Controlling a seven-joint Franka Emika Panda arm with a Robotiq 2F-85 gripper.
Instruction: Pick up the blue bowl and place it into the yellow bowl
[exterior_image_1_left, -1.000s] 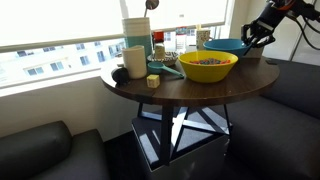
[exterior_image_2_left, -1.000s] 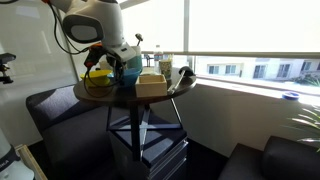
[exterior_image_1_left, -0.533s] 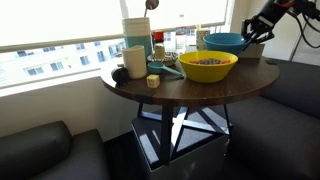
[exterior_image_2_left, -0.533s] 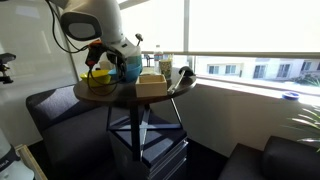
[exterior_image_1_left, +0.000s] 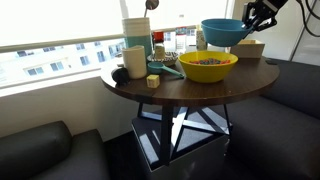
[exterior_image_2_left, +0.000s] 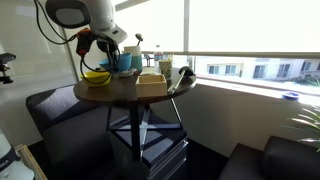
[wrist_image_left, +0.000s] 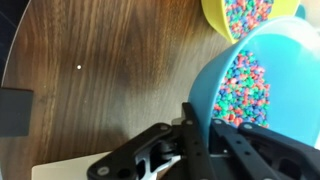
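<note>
I should move my gripper over the yellow bowl (exterior_image_1_left: 208, 67) next and lower it to let go of the blue bowl (exterior_image_1_left: 224, 31), because the yellow bowl is below it, toward the top in the wrist view.
The blue bowl (exterior_image_1_left: 224, 31) is lifted off the round wooden table (exterior_image_1_left: 180, 85), held by its rim above and behind the yellow bowl (exterior_image_1_left: 208, 67). My gripper (exterior_image_1_left: 250, 19) is shut on the blue bowl's rim. In the wrist view my gripper (wrist_image_left: 200, 128) pinches the wall of the blue bowl (wrist_image_left: 255, 80), which holds multicoloured sprinkles; the yellow bowl (wrist_image_left: 245, 17), also with sprinkles, is at the top edge. In an exterior view the blue bowl (exterior_image_2_left: 112, 48) hangs above the yellow bowl (exterior_image_2_left: 97, 76).
Pale cylindrical containers (exterior_image_1_left: 135, 48), a small yellow block (exterior_image_1_left: 152, 82), a green utensil (exterior_image_1_left: 166, 70) and a tan box (exterior_image_2_left: 151, 85) stand on the table. A window sill runs behind. Dark sofas (exterior_image_1_left: 40, 150) flank the table.
The gripper has lifted the blue bowl from the tabletop up into the air, above the level of the yellow bowl's rim.
</note>
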